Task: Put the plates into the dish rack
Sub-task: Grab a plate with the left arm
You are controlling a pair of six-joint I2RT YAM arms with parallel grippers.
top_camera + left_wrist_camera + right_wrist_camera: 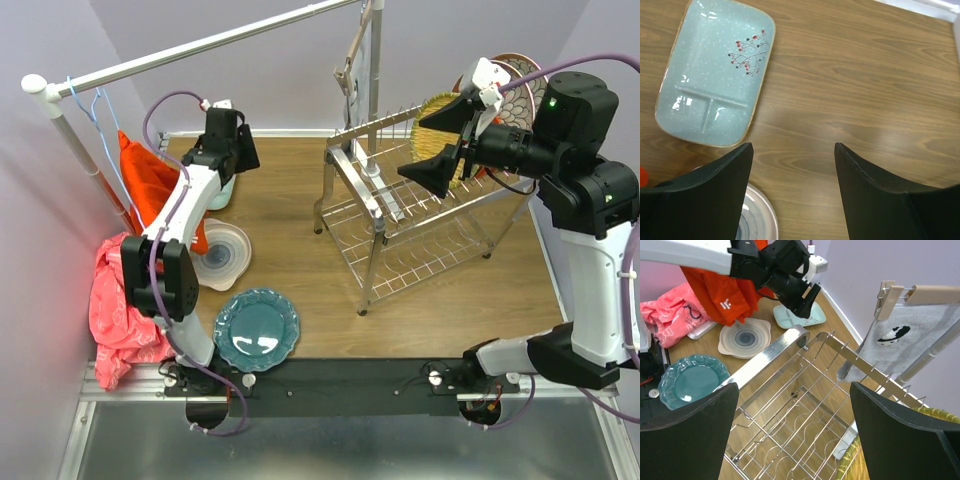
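My left gripper moves down and sideways onto the divided dish's berry-side rim next, since it lies below the fingers and to their left in the wrist view.
The dish rack stands right of centre, and the right wrist view looks down into its wire tiers. A yellow woven plate stands in its far end, with a brown-rimmed plate behind it. My right gripper hovers above the rack's top tier, open and empty. A teal scalloped plate and a white-grey swirl plate lie on the table at the left. My left gripper is open and empty, high over bare wood beside the swirl plate.
A pale teal rectangular divided dish lies at the far left. Orange cloth hangs from the white rail, and pink cloth lies crumpled on the table at the left. A grey cloth on a wooden hanger hangs behind the rack.
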